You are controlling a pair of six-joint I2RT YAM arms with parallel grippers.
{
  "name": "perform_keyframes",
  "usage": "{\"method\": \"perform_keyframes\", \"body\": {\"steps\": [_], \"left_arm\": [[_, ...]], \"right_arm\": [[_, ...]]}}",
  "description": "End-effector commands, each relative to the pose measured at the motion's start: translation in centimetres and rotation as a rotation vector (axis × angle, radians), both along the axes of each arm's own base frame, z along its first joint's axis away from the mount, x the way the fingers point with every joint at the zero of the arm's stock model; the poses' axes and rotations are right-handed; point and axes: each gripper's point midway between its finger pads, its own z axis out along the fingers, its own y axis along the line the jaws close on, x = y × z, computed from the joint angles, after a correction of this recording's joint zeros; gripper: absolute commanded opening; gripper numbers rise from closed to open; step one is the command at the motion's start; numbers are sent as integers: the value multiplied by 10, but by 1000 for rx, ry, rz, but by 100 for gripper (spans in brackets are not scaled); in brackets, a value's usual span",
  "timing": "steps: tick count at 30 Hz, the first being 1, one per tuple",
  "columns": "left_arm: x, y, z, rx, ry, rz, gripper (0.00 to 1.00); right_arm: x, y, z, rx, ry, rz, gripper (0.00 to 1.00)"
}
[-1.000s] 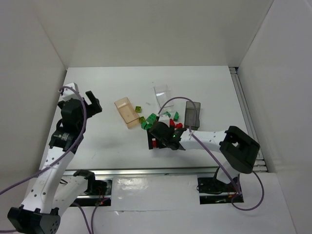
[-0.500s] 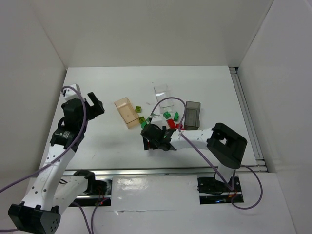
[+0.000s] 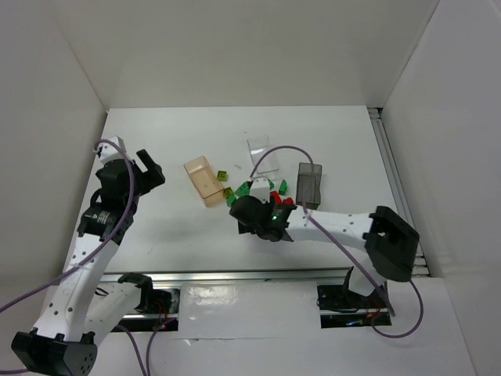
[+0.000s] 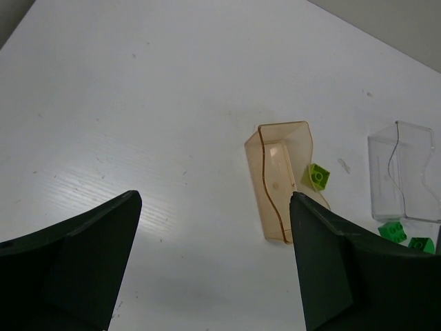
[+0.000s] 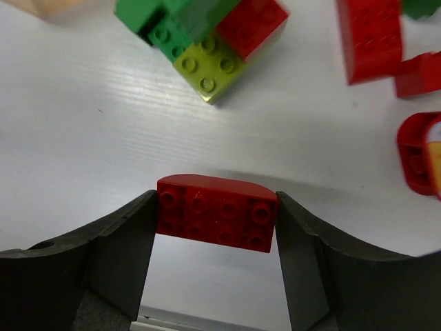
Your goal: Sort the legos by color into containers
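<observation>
My right gripper rises to clear the tray's sides next and moves over the dark grey tray (image 3: 310,185), which stands outward of it and to its right in the top view.
My right gripper (image 3: 249,210) is shut on a dark red curved brick (image 5: 217,214), held end to end between the fingers just above the table, near the front of the lego pile. Ahead of it lies a stuck-together cluster of green, lime and red bricks (image 5: 207,34), with more red bricks (image 5: 372,38) to the right. The pile (image 3: 266,191) lies between the peach-orange tray (image 3: 203,182), the clear tray (image 3: 260,149) and the dark grey tray (image 3: 310,185). My left gripper (image 3: 149,168) is open and empty, above bare table left of the peach tray (image 4: 282,183).
A lone lime brick (image 3: 223,174) lies right of the peach tray, also in the left wrist view (image 4: 318,176). Green bricks (image 4: 393,231) lie below the clear tray (image 4: 403,172). White walls enclose the table; a rail runs along the front edge (image 3: 274,274).
The right arm swung left, then back right, and its gripper now sits slightly farther from the front edge with the red brick between its fingers. The left arm barely moved.
</observation>
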Motion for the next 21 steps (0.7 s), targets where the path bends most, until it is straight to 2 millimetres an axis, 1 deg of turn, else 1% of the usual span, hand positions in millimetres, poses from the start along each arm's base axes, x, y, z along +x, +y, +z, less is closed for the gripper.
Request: {"method": "perform_keyframes", "body": {"steps": [1,2,3,4,5,6,7,9,10,11,12,13,14,16,17,18,19,20,21], "left_arm": [[-10,16,27,-10,-67,101,96],[-10,15,27,3,-63,86,96],[-10,12,26,9,-57,59,97],[-8,3,22,7,-40,0,99],[-4,-1,20,13,-25,-26,100],[-3,-5,18,6,-15,-45,100],[-3,-12,17,-1,-11,-85,100],[1,-19,20,-16,-17,-118,100],[4,-22,18,-12,-12,-136,100],[6,-27,19,-23,-8,-164,100],[7,-31,25,-32,-27,-182,100],[9,-34,21,-27,-10,-200,100],[11,-36,17,-30,4,-208,100],[12,-40,23,-40,-15,-228,100],[14,-42,20,-51,-5,-233,100],[14,-42,20,-51,-5,-233,100],[15,-43,19,-60,-8,-229,100],[16,-44,18,-64,-14,-238,100],[15,-45,21,-77,-25,-233,100]], "right_arm": [[24,-31,72,104,-144,-127,46],[29,-40,78,108,-157,-139,46],[32,-52,79,103,-164,-155,47],[46,-70,92,118,-201,-195,47],[56,-80,96,116,-217,-221,48],[63,-91,96,102,-215,-243,48],[80,-115,100,71,-230,-297,48],[98,-131,106,77,-256,-330,48],[107,-135,108,86,-257,-332,51],[122,-154,109,67,-263,-365,51],[132,-159,110,80,-274,-376,51],[140,-161,113,101,-271,-374,51],[150,-176,101,87,-247,-414,51],[164,-182,101,90,-250,-428,51],[173,-187,97,90,-248,-436,51],[177,-191,94,87,-247,-447,51],[180,-190,96,88,-249,-447,54],[183,-199,87,67,-233,-463,57],[187,-197,91,72,-240,-463,65]]}}
